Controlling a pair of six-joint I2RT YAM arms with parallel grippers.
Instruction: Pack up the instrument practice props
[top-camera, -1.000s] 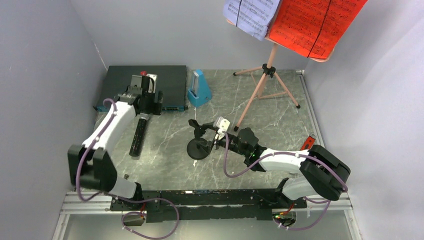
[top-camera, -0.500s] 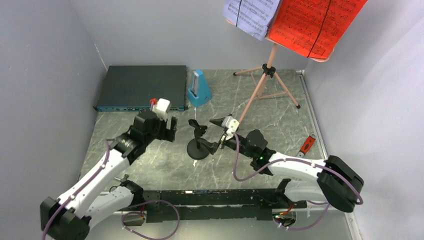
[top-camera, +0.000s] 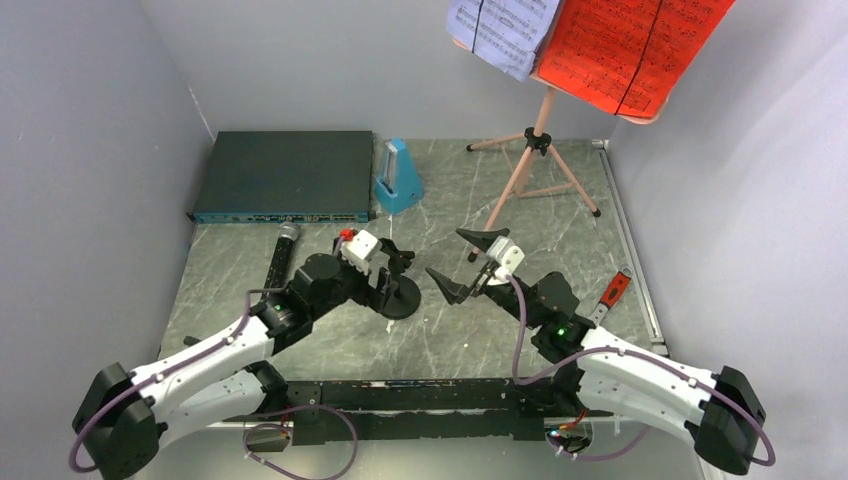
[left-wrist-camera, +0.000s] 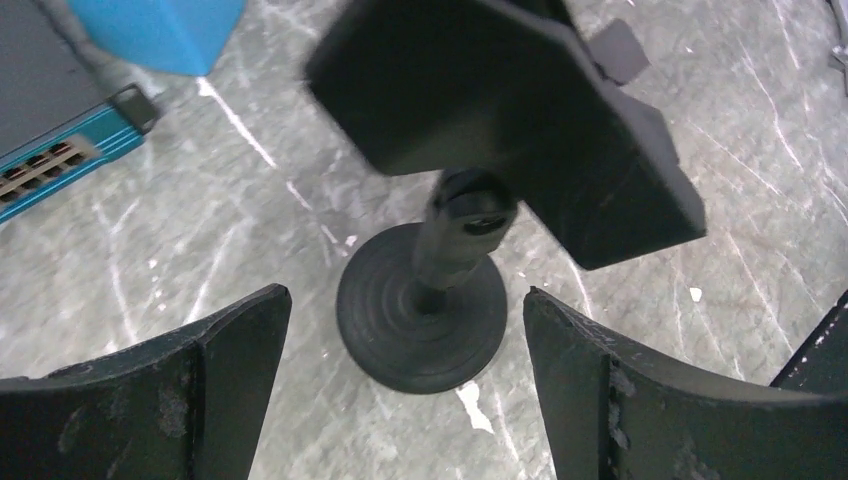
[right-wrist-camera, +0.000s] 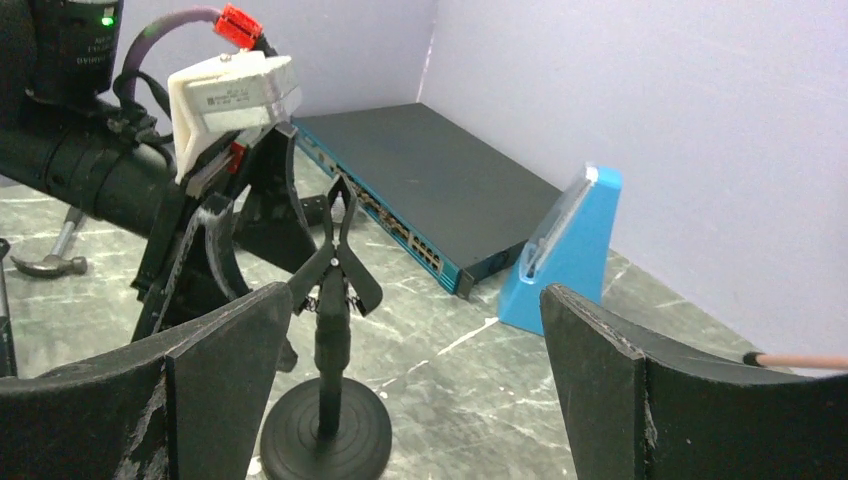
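Next, my left gripper eases open fingers toward the post and closes below the stand's clip. The stand's post (top-camera: 395, 277) (left-wrist-camera: 450, 248) is right of my left gripper in the top view.
The black microphone (top-camera: 279, 266) lies flat on the table, its silver head (top-camera: 288, 232) toward the back. Its round-base stand (top-camera: 401, 299) is upright, the clip (top-camera: 396, 254) empty. My left gripper (top-camera: 386, 278) hovers open just left of the stand; in the left wrist view its jaws (left-wrist-camera: 405, 298) frame the base (left-wrist-camera: 420, 322) without touching it. My right gripper (top-camera: 461, 262) is open and empty, right of the stand (right-wrist-camera: 326, 432). The blue metronome (top-camera: 397, 178) stands behind. The pink music stand (top-camera: 536, 142) holds red (top-camera: 635, 45) and lavender sheets (top-camera: 500, 30).
A flat black electronics box (top-camera: 285, 172) lies at the back left. A red-handled tool (top-camera: 612, 290) rests near the right edge. A metal tool (right-wrist-camera: 45, 262) lies on the table behind the left arm. Grey walls close in on three sides.
My left arm has swung from the black box at the back left over to the microphone stand. My right gripper has opened wide and drawn back to the right, away from the stand.
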